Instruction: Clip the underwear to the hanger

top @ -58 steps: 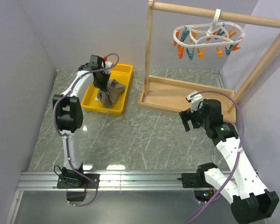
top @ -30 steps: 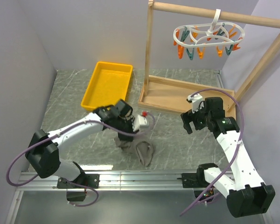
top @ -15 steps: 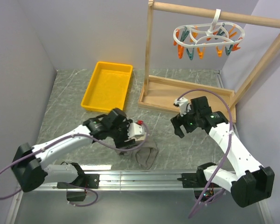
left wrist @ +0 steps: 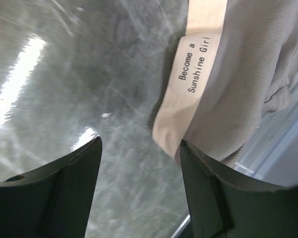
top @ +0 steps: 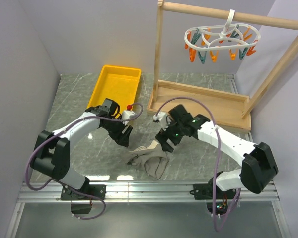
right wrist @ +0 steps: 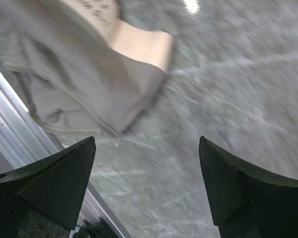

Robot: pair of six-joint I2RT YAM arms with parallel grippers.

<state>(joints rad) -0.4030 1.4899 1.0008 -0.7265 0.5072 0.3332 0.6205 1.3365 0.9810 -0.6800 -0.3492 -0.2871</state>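
Observation:
I need to bring my left gripper down and toward the underwear (top: 150, 160), onto the waistband's end beside the printed label, as only bare table is between its fingers.
The underwear (top: 150, 160) lies crumpled on the marble table near the front rail, held by neither gripper. In the left wrist view its beige waistband with the printed label (left wrist: 193, 62) lies just beyond my open left gripper (left wrist: 140, 141), with only bare table between the fingers. From above, the left gripper (top: 123, 137) hovers just left of the cloth. My right gripper (top: 165, 145) is open at the cloth's upper right edge; its wrist view shows the underwear (right wrist: 79, 74) ahead and left of the right gripper (right wrist: 146, 141). The white hanger (top: 221, 41) with orange and teal pegs hangs from the rack's top bar.
A yellow tray (top: 98, 97) sits at the back left. The wooden rack (top: 198, 101) stands at the back right, its base board on the table. The metal rail (top: 139, 187) runs along the near edge, close to the cloth. Grey walls close both sides.
My left gripper opened, let go of the underwear on the table and drew back up and left. The right arm swung left and down to the cloth's edge.

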